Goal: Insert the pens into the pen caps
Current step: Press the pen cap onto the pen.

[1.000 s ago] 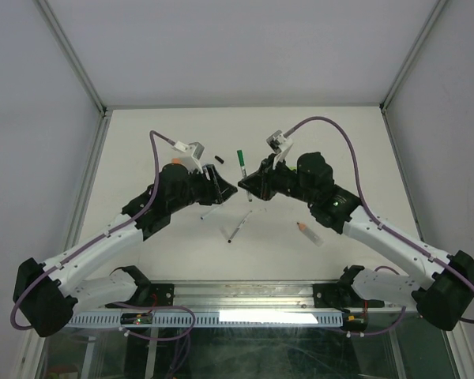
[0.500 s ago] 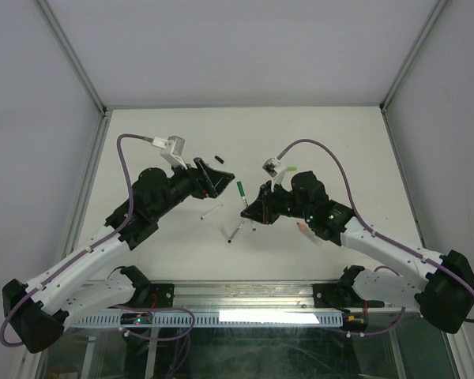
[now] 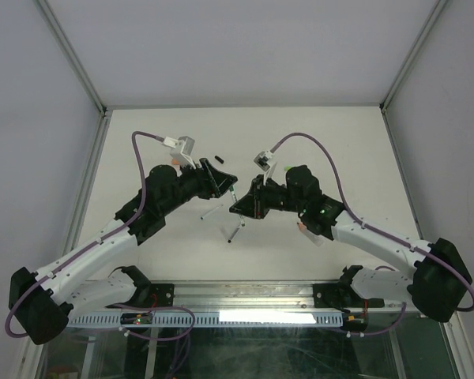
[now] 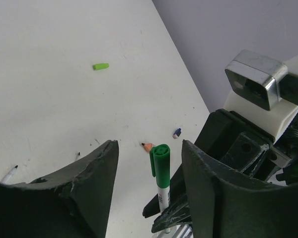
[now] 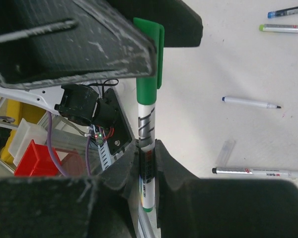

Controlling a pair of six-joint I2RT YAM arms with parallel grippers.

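Note:
I should next move my right gripper away from my left gripper, down to the bare tabletop (image 3: pixel 280 230) beside the orange pen, and let go of the white pen there, because its cap is on.
My right gripper (image 5: pixel 147 148) is shut on a white pen (image 5: pixel 146 124) with a dark green cap (image 5: pixel 148 59) on its far end, and holds it above the table. In the left wrist view that capped pen (image 4: pixel 162 171) stands between my left gripper's (image 4: pixel 148 153) two open fingers, with a gap on each side. In the top view the left gripper (image 3: pixel 227 184) and the right gripper (image 3: pixel 238 207) meet at mid-table. A light green cap (image 4: pixel 101 66), a blue cap (image 4: pixel 177 132) and a black cap (image 3: pixel 217 157) lie loose.
Loose pens lie on the table: one with a dark tip (image 5: pixel 251 102), one with a black tip (image 5: pixel 260 172), two more at the far edge of the right wrist view (image 5: pixel 285 28). An orange pen tip (image 4: pixel 148 147) shows under the left gripper. Two pens lie below the grippers (image 3: pixel 237 229).
The right gripper has carried the green-capped pen left and down. The left arm rose, so its open fingers now stand around the cap end.

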